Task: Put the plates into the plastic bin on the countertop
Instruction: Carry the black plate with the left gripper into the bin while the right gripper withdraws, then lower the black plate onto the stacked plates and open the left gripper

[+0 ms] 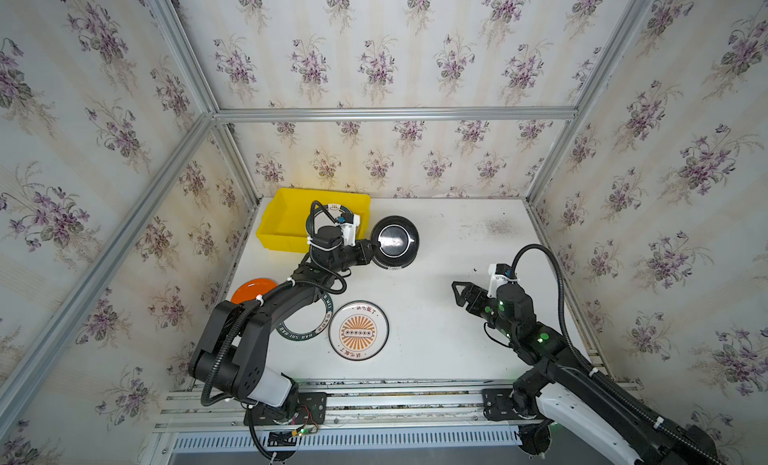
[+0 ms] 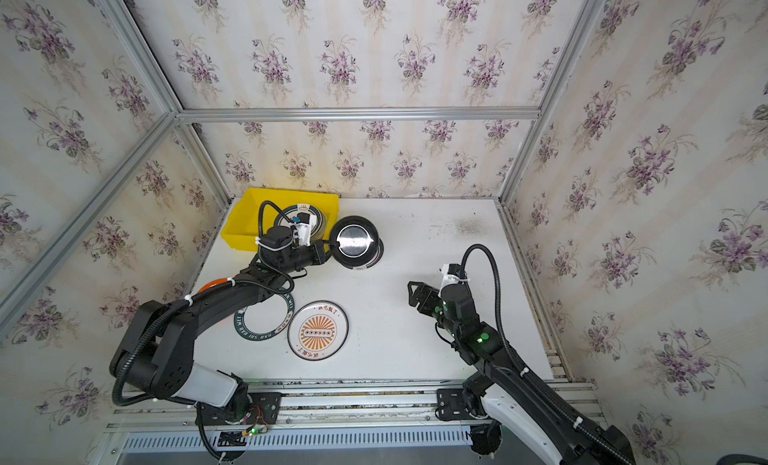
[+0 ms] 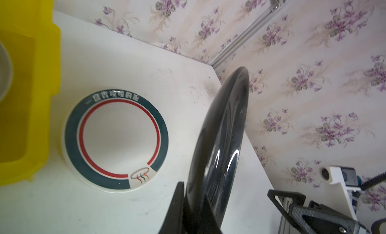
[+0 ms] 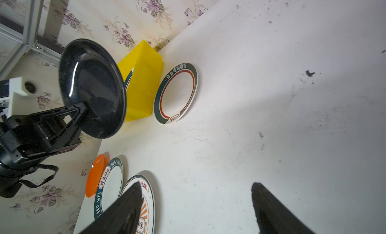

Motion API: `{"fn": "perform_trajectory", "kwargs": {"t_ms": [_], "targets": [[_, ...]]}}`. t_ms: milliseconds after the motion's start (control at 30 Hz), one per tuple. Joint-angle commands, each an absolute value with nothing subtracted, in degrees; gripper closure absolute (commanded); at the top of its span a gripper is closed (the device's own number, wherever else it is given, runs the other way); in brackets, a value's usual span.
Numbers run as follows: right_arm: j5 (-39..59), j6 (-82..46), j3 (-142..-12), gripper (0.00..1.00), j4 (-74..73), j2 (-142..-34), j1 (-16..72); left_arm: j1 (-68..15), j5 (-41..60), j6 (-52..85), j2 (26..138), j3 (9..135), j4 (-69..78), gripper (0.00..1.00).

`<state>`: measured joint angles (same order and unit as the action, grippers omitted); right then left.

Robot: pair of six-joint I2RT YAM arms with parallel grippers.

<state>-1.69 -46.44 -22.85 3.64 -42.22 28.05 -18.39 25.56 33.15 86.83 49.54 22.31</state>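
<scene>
I will move my left gripper outward, then down to release the black plate onto the bin's green-rimmed plate, as that is below and outward of my gripper.
My left gripper is shut on the rim of a black plate, which hangs tilted above the countertop, just right of the yellow plastic bin. Under it lies a white plate with a green and red ring. A green-rimmed plate lies in the bin. Near the front are a sunburst plate, a green-rimmed plate partly under my left arm, and an orange plate. My right gripper is open and holds nothing.
Floral walls and aluminium rails close in the countertop on three sides. The bin sits in the back left corner. Dark scuffs mark the back right of the surface. Both arm bases stand on the front rail.
</scene>
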Motion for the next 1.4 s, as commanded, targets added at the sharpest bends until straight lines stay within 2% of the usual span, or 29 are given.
{"fn": "perform_trajectory", "kwargs": {"t_ms": [0,233,433,833,1000,1100,1167,1267,1300,1367], "targets": [[0.6,-46.0,-24.2,0.16,3.2,-43.0,27.3,-15.6,24.2,33.0,87.6,51.4,24.5,1.0],[1.0,-45.4,-23.6,0.16,5.5,-41.0,25.6,-6.2,19.4,32.8,90.3,55.5,20.4,1.0],[0.6,-44.6,-22.6,0.16,7.3,-39.0,24.1,-0.9,14.2,30.9,95.8,62.3,10.9,1.0],[2.7,-44.5,-21.5,0.16,8.8,-38.7,19.7,-0.1,4.3,24.2,106.5,75.5,-5.3,1.0],[3.3,-44.3,-21.3,0.16,8.7,-39.3,18.6,-0.1,3.4,22.3,110.7,82.1,-11.3,0.97],[4.2,-44.2,-21.4,0.16,8.4,-39.7,18.1,-0.1,3.3,21.7,112.8,85.4,-14.0,0.92],[4.4,-44.1,-21.4,0.16,8.4,-39.7,17.8,-0.1,4.0,21.5,114.2,87.5,-15.6,0.85],[4.6,-44.1,-21.2,0.16,8.6,-39.5,17.2,-0.2,4.9,21.0,115.3,88.9,-16.8,0.67],[4.8,-44.1,-21.1,0.16,8.7,-39.3,17.0,-0.3,4.9,20.7,115.3,89.1,-16.9,0.59],[5.2,-44.1,-21.0,0.16,8.8,-39.1,16.6,-0.4,3.4,20.0,115.0,89.3,-17.1,0.26]]}}
